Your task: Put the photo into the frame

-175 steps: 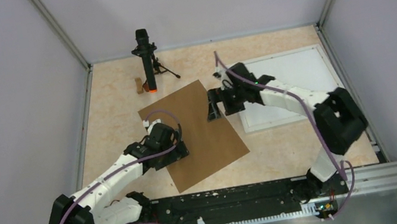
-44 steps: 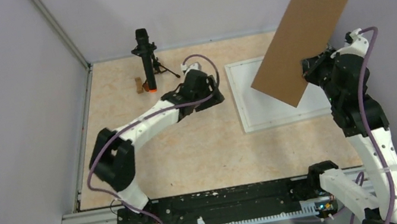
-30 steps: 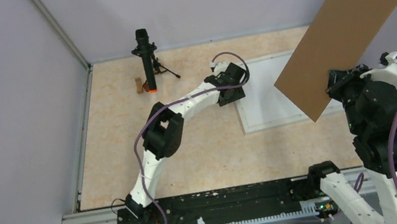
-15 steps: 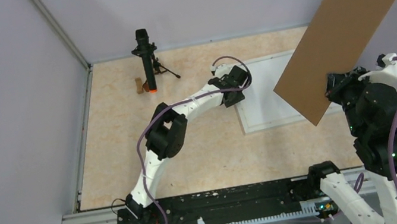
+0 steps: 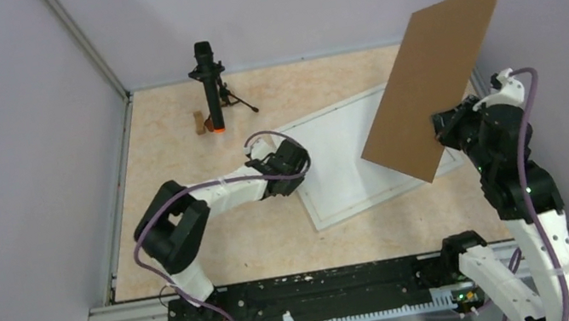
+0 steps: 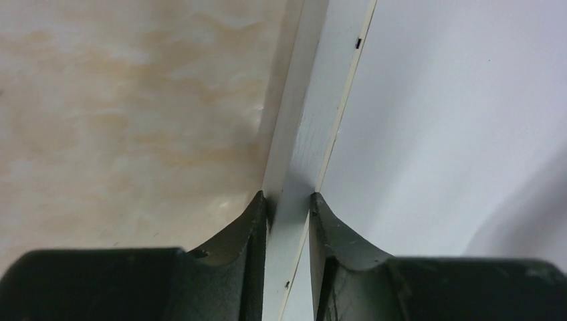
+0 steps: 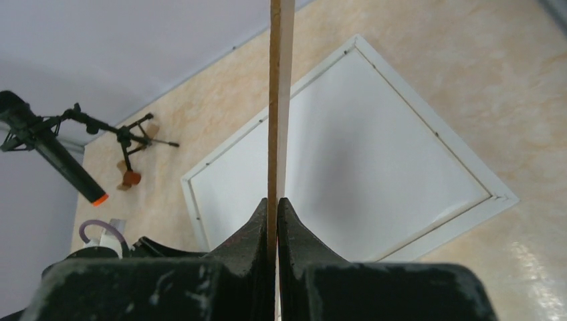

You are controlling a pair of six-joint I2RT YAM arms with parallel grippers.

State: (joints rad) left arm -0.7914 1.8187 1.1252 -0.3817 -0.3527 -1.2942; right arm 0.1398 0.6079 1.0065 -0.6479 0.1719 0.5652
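Note:
My left gripper holds the frame's bar and will next swing it back toward the tabletop by the frame's near corner and release it, because frame and sheet (image 5: pixel 432 81) slant differently.
The thin white frame (image 5: pixel 365 203) lies flat and skewed on the beige table, with a plain white panel inside it. My left gripper (image 5: pixel 300 171) is shut on its left rail. In the left wrist view the rail (image 6: pixel 304 134) runs up between the two fingers of that gripper (image 6: pixel 289 197), and both touch it. My right gripper (image 5: pixel 443 122) holds a brown cardboard sheet (image 5: pixel 432 81) tilted up in the air over the frame's right part. In the right wrist view the sheet (image 7: pixel 281 100) is edge-on in the closed gripper (image 7: pixel 276 200), above the frame (image 7: pixel 431 119). The photo is out of view.
A black microphone-like device on a small tripod (image 5: pixel 208 82) stands at the back left, with a small wooden block (image 5: pixel 198 122) beside it. Grey walls enclose the table on three sides. A metal rail (image 5: pixel 327 287) with the arm bases runs along the near edge.
My left gripper has closed on the frame's left rail and dragged it left and nearer, turning it askew. The right arm has swung the cardboard rightward and higher.

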